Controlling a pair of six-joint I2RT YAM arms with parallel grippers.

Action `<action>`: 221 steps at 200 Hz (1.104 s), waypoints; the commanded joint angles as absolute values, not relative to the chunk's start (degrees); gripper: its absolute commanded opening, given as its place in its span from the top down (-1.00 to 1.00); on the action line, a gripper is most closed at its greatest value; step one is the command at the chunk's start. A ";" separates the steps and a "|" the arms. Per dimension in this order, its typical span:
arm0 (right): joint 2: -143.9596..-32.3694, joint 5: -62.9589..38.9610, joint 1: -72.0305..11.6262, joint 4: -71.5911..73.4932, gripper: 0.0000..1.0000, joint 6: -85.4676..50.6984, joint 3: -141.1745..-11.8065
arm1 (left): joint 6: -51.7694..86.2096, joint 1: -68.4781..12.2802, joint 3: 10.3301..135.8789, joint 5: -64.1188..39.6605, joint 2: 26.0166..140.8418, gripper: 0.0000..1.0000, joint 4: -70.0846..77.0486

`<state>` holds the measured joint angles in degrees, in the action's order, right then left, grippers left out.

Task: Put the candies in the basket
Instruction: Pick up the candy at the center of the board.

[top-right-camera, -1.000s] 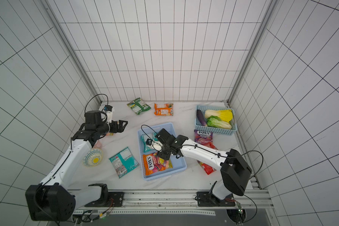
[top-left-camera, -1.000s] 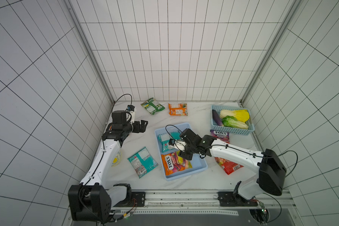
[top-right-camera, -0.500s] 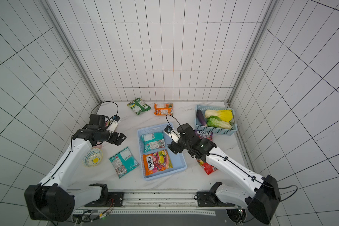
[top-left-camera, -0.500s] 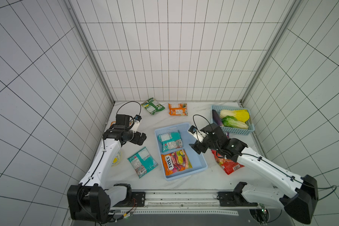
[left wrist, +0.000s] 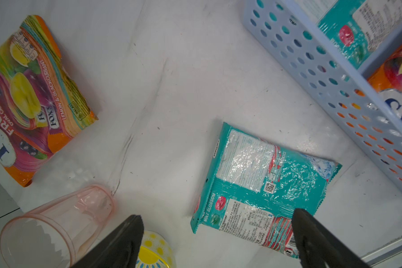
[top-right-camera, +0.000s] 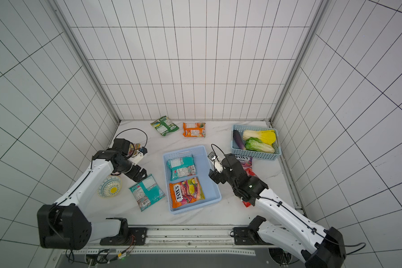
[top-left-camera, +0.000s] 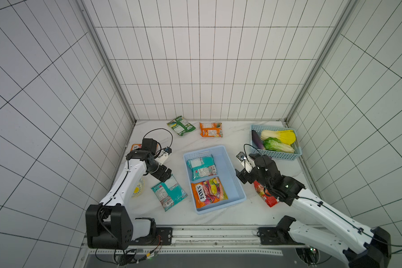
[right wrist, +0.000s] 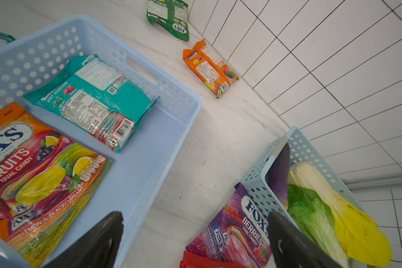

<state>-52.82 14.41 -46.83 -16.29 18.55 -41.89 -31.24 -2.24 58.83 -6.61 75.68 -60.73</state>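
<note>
I will lower my left gripper onto the teal bag's far sealed edge (top-right-camera: 141, 181) (left wrist: 207, 187) and close across it, because it lies thin and clear below the open fingers.
The pale blue basket (top-left-camera: 228, 167) holds a teal bag (top-left-camera: 202, 167) and an orange FOXS bag (top-left-camera: 208, 192). Another teal bag (top-left-camera: 170, 192) lies on the table left of it. My left gripper (top-left-camera: 164, 175) hovers open just over that bag's far end (left wrist: 260, 181). My right gripper (top-left-camera: 241, 177) is open and empty over the table, between the basket's right wall (right wrist: 163, 148) and a purple FOXS bag (right wrist: 237, 229). A red bag (top-left-camera: 266, 197) lies under the right arm. Green (top-left-camera: 180, 125) and orange (top-left-camera: 211, 129) bags sit by the back wall, and another FOXS bag (left wrist: 28, 97) at far left.
A smaller teal-blue lattice basket (top-left-camera: 276, 156) with cabbages and an eggplant stands at the back right. A yellow-patterned bowl (top-right-camera: 109, 186) and a pink cup (left wrist: 56, 220) sit near the left arm.
The right gripper opened, left the orange FOXS bag in the basket and drew back to the right. The left gripper swung down towards the teal bag on the table.
</note>
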 commanded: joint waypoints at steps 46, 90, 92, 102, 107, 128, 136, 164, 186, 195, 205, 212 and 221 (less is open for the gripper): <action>-48.89 20.34 -47.83 -9.67 -0.98 22.41 -36.98 | -34.19 -1.34 57.29 -3.92 82.50 -0.92 -60.21; -48.39 22.07 -49.64 -8.54 -0.98 24.59 -35.83 | -34.93 -1.10 56.34 -4.48 87.28 -0.78 -58.64; -48.29 21.95 -49.72 -8.44 -0.98 24.60 -35.85 | -35.01 -1.11 56.16 -4.37 87.39 -0.78 -58.43; -48.16 21.67 -49.70 -8.42 -0.98 24.74 -35.85 | -35.40 -1.03 55.11 -4.18 87.85 -0.77 -56.74; -48.16 21.84 -49.72 -8.44 -0.98 24.85 -35.73 | -35.47 -1.03 54.68 -4.21 88.05 -0.77 -56.05; -48.48 22.90 -49.79 -8.13 -0.98 25.14 -35.42 | -35.53 -0.99 53.98 -4.89 89.60 -0.73 -55.33; -48.41 22.41 -49.91 -7.94 -0.98 25.14 -35.53 | -35.60 -1.04 53.47 -4.80 90.10 -0.70 -54.66; -48.55 22.92 -50.19 -7.92 -0.98 26.04 -35.26 | -35.08 -0.97 50.95 -3.85 91.87 -0.68 -50.71; -48.54 23.31 -50.19 -7.61 -0.98 26.23 -35.24 | -34.88 -0.98 50.57 -3.60 93.33 -0.54 -50.17; -48.27 22.76 -50.27 -7.60 -0.98 26.25 -35.41 | -35.05 -0.97 49.86 -3.25 93.34 -0.50 -49.01; -48.25 23.04 -50.27 -7.66 -0.98 26.43 -35.38 | -35.41 -0.98 49.30 -3.00 93.34 -0.36 -48.17; -48.40 23.73 -50.27 -7.58 -0.98 26.69 -35.18 | -35.55 -1.01 49.22 -2.89 93.46 -0.24 -48.01; -48.58 24.62 -50.27 -7.46 -0.98 26.94 -34.99 | -35.42 -1.00 49.54 -2.80 93.60 -0.07 -48.42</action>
